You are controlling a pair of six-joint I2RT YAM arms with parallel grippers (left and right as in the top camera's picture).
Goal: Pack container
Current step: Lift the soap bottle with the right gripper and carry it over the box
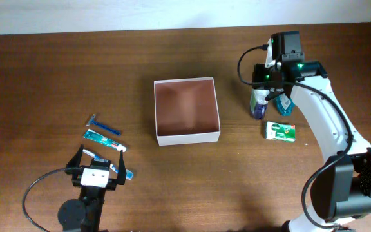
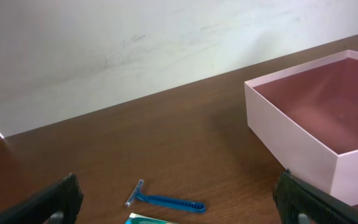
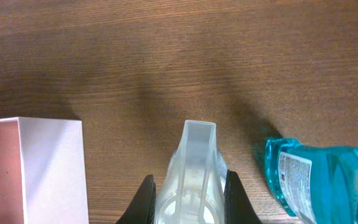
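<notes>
My right gripper should rise over the container's side to the left in the overhead view, go down inside the container's empty, razor-side far corner and let go of the cap.
The container, a square white box with a pinkish-tan inside, sits open at the table's middle. It also shows in the left wrist view and the right wrist view. My right gripper is to the right of it. It is shut on the clear cap of a small bottle that stands on the table. My left gripper is open and empty at the front left, well above the table.
A teal bottle stands just right of the held bottle. A green box lies in front of them. A blue razor and a green toothpaste tube lie ahead of my left gripper.
</notes>
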